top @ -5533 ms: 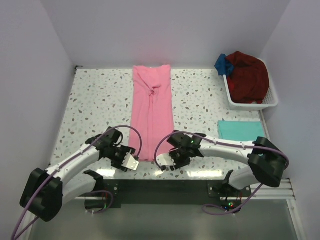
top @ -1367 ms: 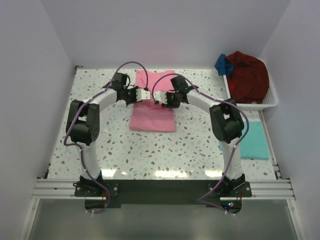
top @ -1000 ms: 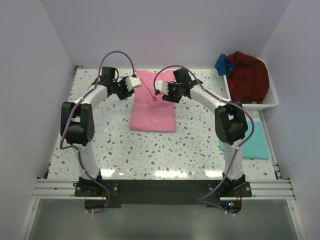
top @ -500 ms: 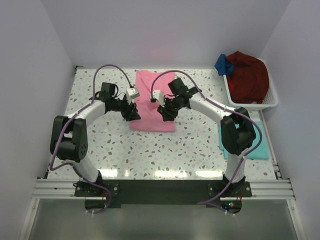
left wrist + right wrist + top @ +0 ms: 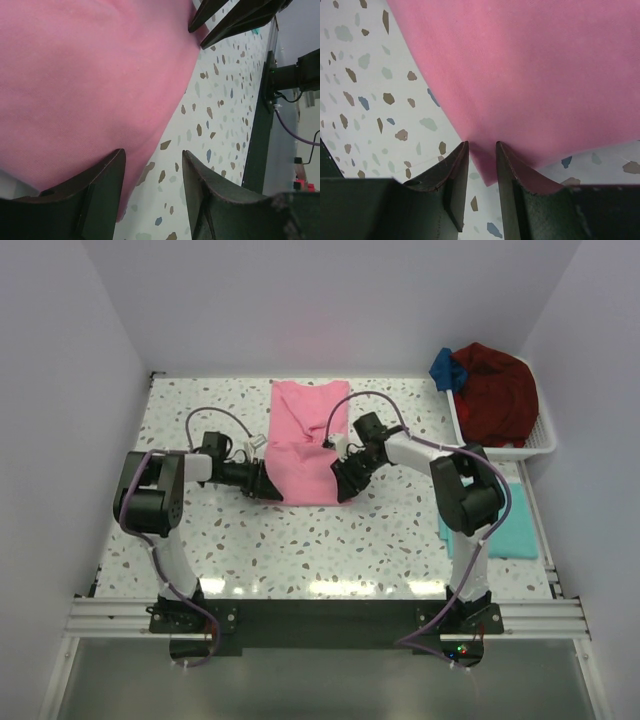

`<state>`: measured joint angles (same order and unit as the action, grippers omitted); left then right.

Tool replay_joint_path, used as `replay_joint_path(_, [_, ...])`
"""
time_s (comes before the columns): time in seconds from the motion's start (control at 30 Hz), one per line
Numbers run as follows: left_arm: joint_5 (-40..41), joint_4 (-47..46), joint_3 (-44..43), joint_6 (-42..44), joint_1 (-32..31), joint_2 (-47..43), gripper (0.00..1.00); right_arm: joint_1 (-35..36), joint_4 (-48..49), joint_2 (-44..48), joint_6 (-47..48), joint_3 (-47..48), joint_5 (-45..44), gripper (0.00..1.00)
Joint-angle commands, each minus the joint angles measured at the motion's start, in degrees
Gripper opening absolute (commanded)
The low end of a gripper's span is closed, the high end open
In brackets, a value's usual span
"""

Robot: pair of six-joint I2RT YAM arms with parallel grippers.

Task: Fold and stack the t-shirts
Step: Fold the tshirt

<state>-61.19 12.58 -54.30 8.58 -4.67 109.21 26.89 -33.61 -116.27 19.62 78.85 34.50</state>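
Next, my left gripper needs to lift clear, then move down astride the pink t-shirt's near corner (image 5: 123,207) by its fingers, since mostly bare table and just a strip of the cloth show in its gap.
A pink t-shirt (image 5: 308,435), folded to about half its length, lies on the speckled table at centre back. My left gripper (image 5: 272,487) sits low at its near left corner, open. In the left wrist view one finger (image 5: 100,190) covers the pink cloth's (image 5: 90,75) edge, and bare table shows in the gap of the gripper (image 5: 152,167). My right gripper (image 5: 343,488) is at the near right corner. Its jaws (image 5: 482,150) stand narrowly apart astride the tip of the pink corner (image 5: 530,65). A folded teal t-shirt (image 5: 515,530) lies at the right edge.
A white basket (image 5: 540,445) at the back right holds a dark red garment (image 5: 495,390) and a blue one (image 5: 445,368). White walls close in the table on three sides. The right arm's elbow hangs over the teal shirt.
The shirt, long 5.5 s ago, is now folded shorter. Both grippers came back from its middle and dropped to its near corners. The right jaws have narrowed.
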Motion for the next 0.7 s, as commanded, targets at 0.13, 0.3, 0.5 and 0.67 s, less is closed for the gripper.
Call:
replay_joint_path(0.13, [-3.85,10.42,-0.27,8.18,2.21,-1.44,0.58,-0.70,-6.82,2.70,2.35,-0.89,-0.40,0.33])
replay_joint_path(0.3, [-1.23,23.01,-6.95,26.71,2.21,-11.11,0.59,-0.70,-5.78,12.90,9.81,-2.11,-0.57,0.38])
replay_joint_path(0.5, [8.80,17.83,-0.02,48.43,2.03,-22.89,0.59,0.96,1.06,21.33,28.43,-7.91,-9.34,0.51])
replay_joint_path(0.67, [11.17,15.11,6.40,63.91,0.54,-26.68,0.59,4.82,8.20,22.31,39.95,-14.59,-13.66,0.52])
